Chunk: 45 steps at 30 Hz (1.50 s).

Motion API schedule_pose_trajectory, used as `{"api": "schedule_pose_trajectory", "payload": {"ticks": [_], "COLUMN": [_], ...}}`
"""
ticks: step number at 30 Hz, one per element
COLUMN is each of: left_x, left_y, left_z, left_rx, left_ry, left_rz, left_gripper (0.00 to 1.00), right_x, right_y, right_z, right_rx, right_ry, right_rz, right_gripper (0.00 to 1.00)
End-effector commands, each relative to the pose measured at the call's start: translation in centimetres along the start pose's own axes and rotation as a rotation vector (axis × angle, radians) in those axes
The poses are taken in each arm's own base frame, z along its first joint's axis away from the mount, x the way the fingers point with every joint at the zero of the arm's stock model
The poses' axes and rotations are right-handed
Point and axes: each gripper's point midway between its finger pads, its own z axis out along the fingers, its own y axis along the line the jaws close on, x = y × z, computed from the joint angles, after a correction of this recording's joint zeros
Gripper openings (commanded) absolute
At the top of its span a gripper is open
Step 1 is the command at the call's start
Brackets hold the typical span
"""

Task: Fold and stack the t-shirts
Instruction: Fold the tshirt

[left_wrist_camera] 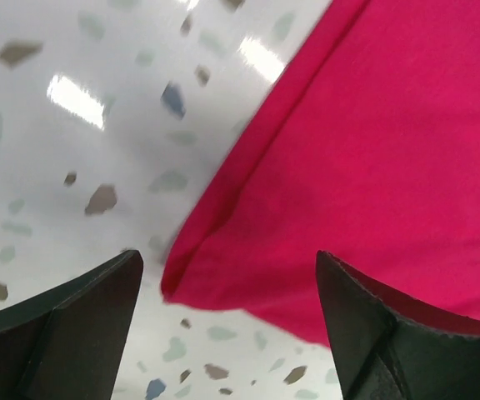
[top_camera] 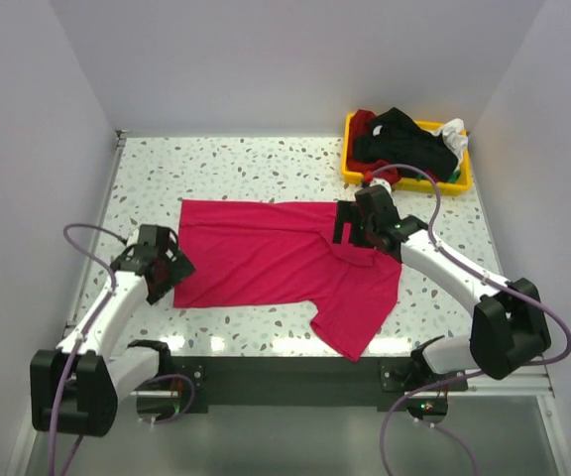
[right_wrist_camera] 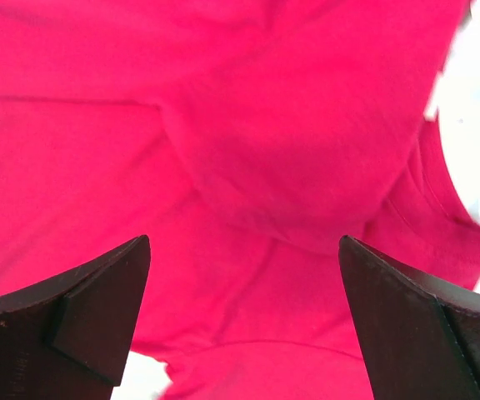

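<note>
The near sleeve sticks out past the shirt's near edge. My right gripper should next move back toward the black bar and down onto the near sleeve's outer end [top_camera: 339,340].
A crimson-pink t-shirt [top_camera: 276,260] lies spread on the speckled table, one sleeve reaching toward the near edge. My left gripper [top_camera: 163,270] is open just above the shirt's near left corner; that corner [left_wrist_camera: 192,268] lies between my fingers [left_wrist_camera: 90,325] in the left wrist view. My right gripper [top_camera: 353,230] is open above the shirt's right part near the collar; pink cloth [right_wrist_camera: 248,167] fills the right wrist view between my fingers [right_wrist_camera: 98,317]. Black, dark red, white and green shirts [top_camera: 404,144] are heaped in the bin.
A yellow plastic bin [top_camera: 350,171] stands at the table's back right corner. White walls close in the table on the left, back and right. A black rail with the arm bases runs along the near edge [top_camera: 285,372].
</note>
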Motion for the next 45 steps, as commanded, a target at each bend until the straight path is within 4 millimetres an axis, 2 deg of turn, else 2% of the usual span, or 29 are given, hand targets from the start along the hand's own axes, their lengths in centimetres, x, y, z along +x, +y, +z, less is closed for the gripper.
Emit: {"api": "schedule_pose_trajectory", "payload": {"ticks": [1, 3, 6, 7, 10, 12, 20, 21, 23, 24, 25, 26, 29, 32, 35, 37, 38, 40, 42, 44, 45], "left_x": [3.8, 4.7, 5.0, 5.3, 6.0, 6.4, 5.6, 5.4, 5.1, 5.0, 4.7, 4.3, 3.5, 3.1, 3.1, 3.1, 3.1, 2.9, 2.9, 2.9, 3.0], "left_y": [1.7, 1.4, 2.4, 3.2, 3.6, 3.6, 3.7, 3.7, 3.8, 3.9, 4.1, 3.8, 3.8, 3.5, 3.2, 3.1, 3.1, 3.1, 3.1, 3.2, 3.3], "left_z": [-0.2, 0.0, 0.5, 0.7, 1.0, 1.2, 1.0, 1.0, 1.0, 1.1, 1.0, 0.9, 0.7, 0.7, 0.7, 0.7, 0.7, 0.6, 0.6, 0.6, 0.6], "left_rx": [0.011, 0.022, -0.050, -0.100, -0.121, -0.114, -0.112, -0.115, -0.132, -0.141, -0.157, -0.151, -0.155, -0.135, -0.123, -0.117, -0.118, -0.118, -0.116, -0.120, -0.123], "left_ry": [0.080, 0.094, 0.110, 0.117, 0.144, 0.158, 0.104, 0.100, 0.093, 0.090, 0.077, 0.065, 0.037, 0.014, 0.022, 0.022, 0.020, 0.012, 0.011, 0.009, 0.010], "left_rz": [-0.054, -0.060, -0.084, -0.087, -0.084, -0.088, -0.124, -0.123, -0.124, -0.123, -0.123, -0.121, -0.116, -0.113, -0.112, -0.105, -0.107, -0.111, -0.109, -0.109, -0.111], "left_gripper": [0.89, 0.84, 0.76, 0.69, 0.61, 0.52, 0.24, 0.22, 0.12, 0.08, 0.02, 0.00, 0.00, 0.00, 0.00, 0.00, 0.00, 0.00, 0.00, 0.00, 0.00], "right_x": [0.6, 0.9, 1.4, 1.4, 1.4, 1.5, 3.2, 3.5, 4.6, 5.3, 6.5, 7.9, 11.7, 16.6, 20.5, 21.8, 22.9, 23.7, 24.7, 25.8, 26.1], "right_y": [-1.0, -1.3, -1.5, -1.7, -2.0, -2.0, -2.3, -1.7, -1.0, 0.2, 0.3, 1.3, 2.2, 2.2, 1.6, 1.4, 1.2, 1.0, 0.3, -0.4, 0.0], "right_z": [-0.8, -0.8, -0.9, -0.9, -1.0, -1.0, -1.5, -1.9, -2.5, -3.2, -3.9, -4.6, -6.4, -7.7, -8.9, -9.3, -9.6, -9.7, -9.6, -9.5, -9.3], "right_rx": [0.021, 0.036, 0.041, 0.049, 0.070, 0.071, 0.076, 0.063, 0.054, 0.031, 0.038, 0.015, -0.024, -0.056, -0.035, -0.033, -0.036, -0.044, -0.038, -0.035, -0.053], "right_ry": [-0.008, 0.001, 0.015, 0.014, 0.021, 0.027, 0.089, 0.090, 0.121, 0.129, 0.164, 0.188, 0.268, 0.386, 0.490, 0.527, 0.552, 0.579, 0.604, 0.644, 0.646], "right_rz": [0.034, 0.030, 0.033, 0.033, 0.033, 0.032, 0.015, -0.010, -0.072, -0.118, -0.150, -0.202, -0.309, -0.446, -0.546, -0.565, -0.569, -0.555, -0.553, -0.551, -0.545], "right_gripper": [0.99, 0.99, 0.98, 0.99, 0.99, 0.99, 0.98, 0.99, 0.99, 0.99, 0.99, 0.99, 0.98, 0.98, 0.97, 0.95, 0.89, 0.84, 0.74, 0.68, 0.67]}}
